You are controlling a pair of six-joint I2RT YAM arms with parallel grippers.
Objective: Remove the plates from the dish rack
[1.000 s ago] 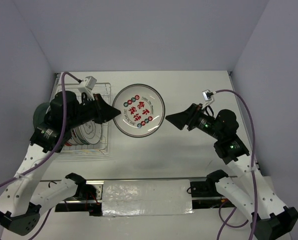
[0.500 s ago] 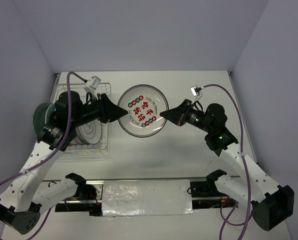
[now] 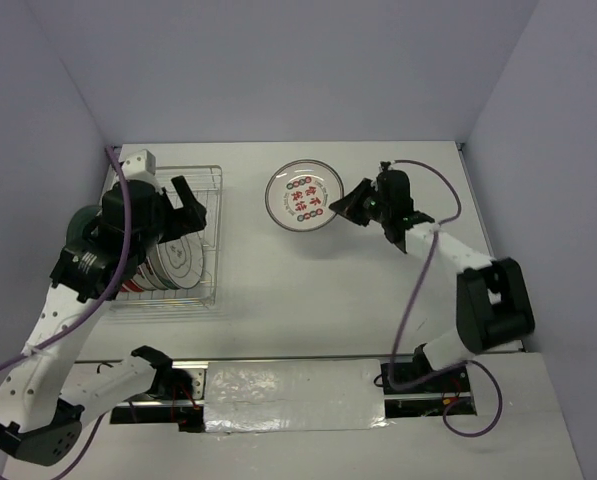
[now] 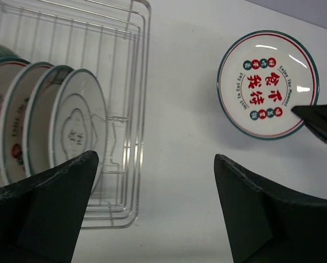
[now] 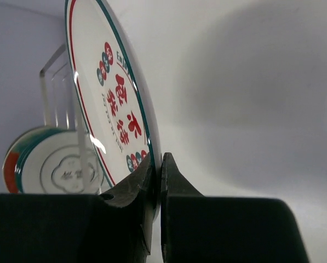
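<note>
The white plate hangs over clear table beside the dish rack. It comes down next toward the bare tabletop below, and my right gripper releases the plate's rim.
A white plate with red and green characters is clamped at its right rim by my right gripper, which is shut on it. In the right wrist view the plate's edge sits between the jaws of that gripper. My left gripper hangs open and empty over the right side of the dish rack. From the left wrist its gripper frames bare table beside the dish rack. Several plates stand upright in the rack.
A dark teal plate shows at the rack's left end, partly behind the left arm. Grey walls close in the table at the back and both sides. The right arm's cable loops over the table's back right.
My left gripper let go of the plate, opened wide and drew back left over the rack. My right gripper shut on the plate's rim and carried it toward the back of the table.
</note>
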